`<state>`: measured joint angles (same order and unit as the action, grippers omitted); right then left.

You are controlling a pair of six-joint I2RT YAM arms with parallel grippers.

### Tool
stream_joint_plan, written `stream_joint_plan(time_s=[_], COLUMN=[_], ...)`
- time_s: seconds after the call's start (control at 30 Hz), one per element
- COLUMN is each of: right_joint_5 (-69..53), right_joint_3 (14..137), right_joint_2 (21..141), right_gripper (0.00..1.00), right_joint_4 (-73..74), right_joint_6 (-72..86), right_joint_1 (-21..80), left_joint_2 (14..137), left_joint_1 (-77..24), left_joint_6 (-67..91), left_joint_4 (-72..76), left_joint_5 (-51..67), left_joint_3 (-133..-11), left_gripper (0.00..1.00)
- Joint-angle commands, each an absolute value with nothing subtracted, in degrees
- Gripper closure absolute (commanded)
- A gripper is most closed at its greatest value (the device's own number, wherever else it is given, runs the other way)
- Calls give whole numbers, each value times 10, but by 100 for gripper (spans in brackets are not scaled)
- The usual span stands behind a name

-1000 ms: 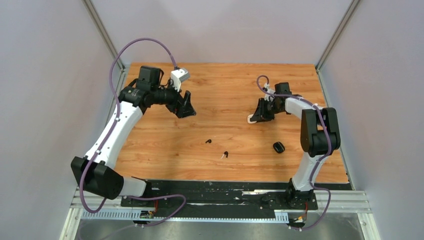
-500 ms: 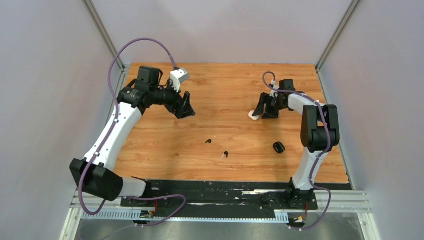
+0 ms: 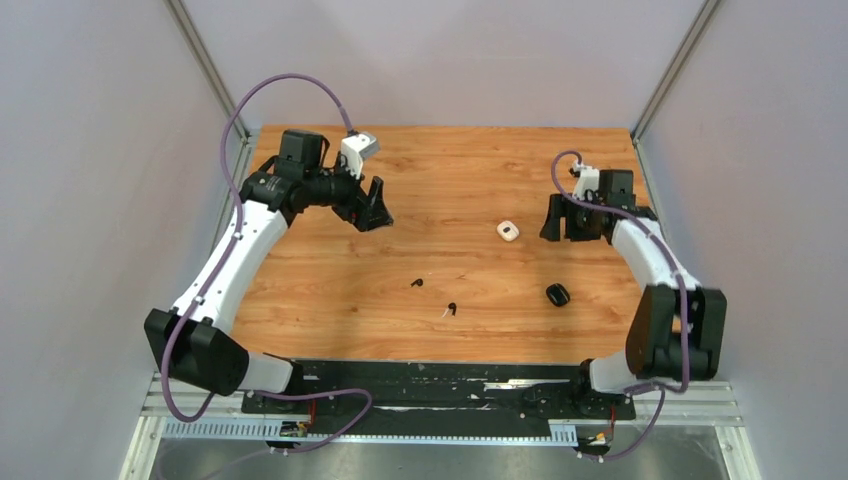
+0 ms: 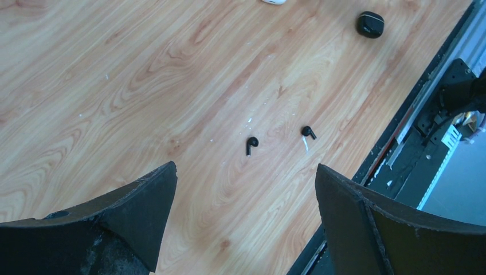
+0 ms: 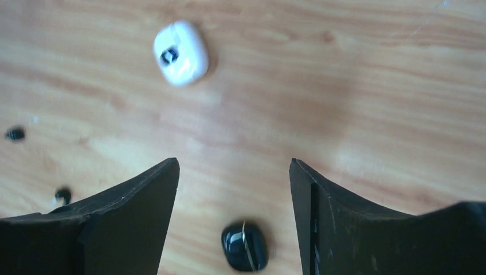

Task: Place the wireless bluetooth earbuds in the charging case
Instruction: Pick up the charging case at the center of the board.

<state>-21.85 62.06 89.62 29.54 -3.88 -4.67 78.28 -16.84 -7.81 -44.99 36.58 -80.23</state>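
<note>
I should next move my right gripper back toward my base and down until its fingers are on both sides of the black charging case (image 3: 557, 295).
Two black earbuds (image 3: 417, 283) (image 3: 453, 306) lie mid-table, with a thin white mark on the wood touching the nearer one. The left wrist view shows them as black earbuds (image 4: 251, 143) (image 4: 308, 132) and a white mark (image 4: 304, 144). A small white charging case (image 3: 508, 231) (image 5: 180, 51) with a dark spot on top lies on the wood. A closed black charging case (image 3: 557, 295) (image 5: 245, 245) lies nearer the front. My right gripper (image 3: 556, 222) (image 5: 234, 161) is open and empty, right of the white case. My left gripper (image 3: 374, 208) (image 4: 245, 167) hangs open and empty at the back left.
The wooden table (image 3: 330, 290) ends at a black rail (image 3: 450, 375) along the front, also seen in the left wrist view (image 4: 412, 114). Grey walls close in the back and both sides.
My right gripper has opened, let go of the white case and pulled back to the right. The white case now lies alone on the table. The left arm has barely moved.
</note>
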Motion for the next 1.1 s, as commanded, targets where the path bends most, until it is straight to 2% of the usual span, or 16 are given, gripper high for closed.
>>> stream_joint_plan(time_s=[0.0,0.23,0.37,0.5,0.63,0.9,1.07], right_joint_5=[-189,-179,-167,-163,-153,-144,-130], right_joint_3=[523,430,421,413,399,387,378], right_joint_2=[770,712,722,738,750,759,759], right_gripper=[29,20,21,28,42,44,49], right_joint_4=[353,366,360,350,340,330,316], right_joint_6=[-152,-188,-221,-236,-243,-249,-254], right_joint_1=[-27,-24,-12,-4,-3,-3,-3], left_joint_2=[802,818,824,825,822,819,822], left_joint_1=[-169,-169,-170,-170,-169,-169,-170], left_joint_6=[-38,-4,14,13,11,11,14], left_joint_4=[-408,-380,-381,-382,-383,-384,-382], left_joint_5=[346,380,379,377,377,378,382], left_joint_3=[-828,-832,-840,-843,-842,-838,-841], left_gripper=[3,3,3,3,3,3,3])
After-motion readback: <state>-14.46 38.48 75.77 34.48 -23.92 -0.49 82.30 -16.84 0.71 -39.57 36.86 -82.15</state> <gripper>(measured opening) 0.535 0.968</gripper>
